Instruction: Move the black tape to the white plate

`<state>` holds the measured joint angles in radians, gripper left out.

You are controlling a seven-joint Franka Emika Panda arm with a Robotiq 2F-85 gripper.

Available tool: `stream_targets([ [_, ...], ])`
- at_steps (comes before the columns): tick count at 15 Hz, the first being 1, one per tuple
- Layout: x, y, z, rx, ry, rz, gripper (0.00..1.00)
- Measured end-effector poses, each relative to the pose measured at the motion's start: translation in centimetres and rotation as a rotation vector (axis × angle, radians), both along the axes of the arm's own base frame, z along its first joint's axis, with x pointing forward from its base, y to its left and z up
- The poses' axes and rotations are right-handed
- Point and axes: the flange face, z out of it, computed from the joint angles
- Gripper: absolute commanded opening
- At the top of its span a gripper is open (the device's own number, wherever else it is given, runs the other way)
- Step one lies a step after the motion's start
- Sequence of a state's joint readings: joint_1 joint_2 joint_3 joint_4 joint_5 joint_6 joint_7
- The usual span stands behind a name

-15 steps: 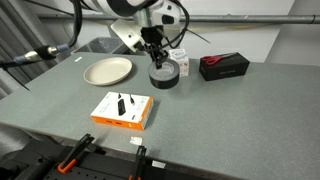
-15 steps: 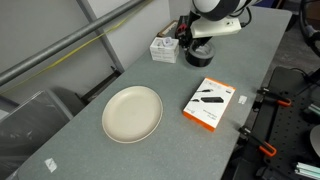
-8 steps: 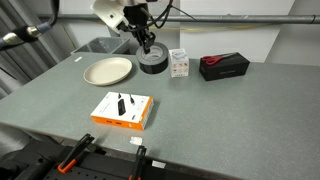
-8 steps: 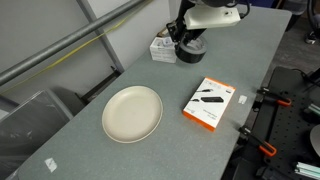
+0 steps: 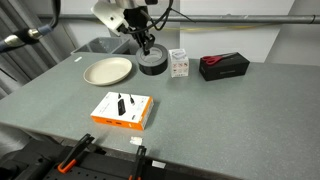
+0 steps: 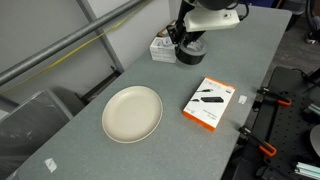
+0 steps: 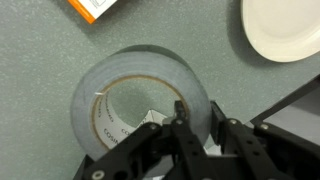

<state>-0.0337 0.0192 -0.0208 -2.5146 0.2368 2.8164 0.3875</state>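
The tape (image 5: 153, 63) is hanging beside the empty plate, so my gripper needs to lower it next onto the side of the plate nearer the small white box.
The black tape (image 5: 153, 63) is a thick roll held in my gripper (image 5: 149, 47), lifted above the table between the plate and the small white box. In the wrist view the roll (image 7: 135, 80) fills the middle, and my gripper (image 7: 198, 118) is shut on its wall, one finger inside the ring and one outside. The white plate (image 5: 107, 70) lies flat on the table beside the tape; it also shows in the wrist view (image 7: 282, 28) at the top right and in an exterior view (image 6: 132, 112). The tape in that exterior view (image 6: 190, 51) hangs under my gripper (image 6: 183, 40).
A small white cube-shaped box (image 5: 178, 63) stands next to the tape. A long black box (image 5: 223, 66) lies further along the back. A flat orange-and-white box (image 5: 122, 110) lies in the middle of the table, also in the wrist view (image 7: 92, 8). Clamps sit on the front edge.
Since one second ago my gripper has raised the already lifted tape higher and carried it sideways toward the plate. Over the last half second my gripper moved slightly down with the tape.
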Motion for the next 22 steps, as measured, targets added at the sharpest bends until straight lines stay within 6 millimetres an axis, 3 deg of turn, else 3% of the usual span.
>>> stream_targets([
  [3,1.8,3.8,0.8,0.018,-0.037,0.062,0.06],
  [7,4.9,12.6,1.4,0.035,-0.099,0.213,0.06],
  [12,8.1,20.6,-1.4,0.066,-0.101,0.359,0.06],
  [16,10.1,23.6,-5.7,0.081,-0.07,0.443,0.06],
  [22,11.9,24.2,-11.2,0.07,-0.022,0.502,0.06],
])
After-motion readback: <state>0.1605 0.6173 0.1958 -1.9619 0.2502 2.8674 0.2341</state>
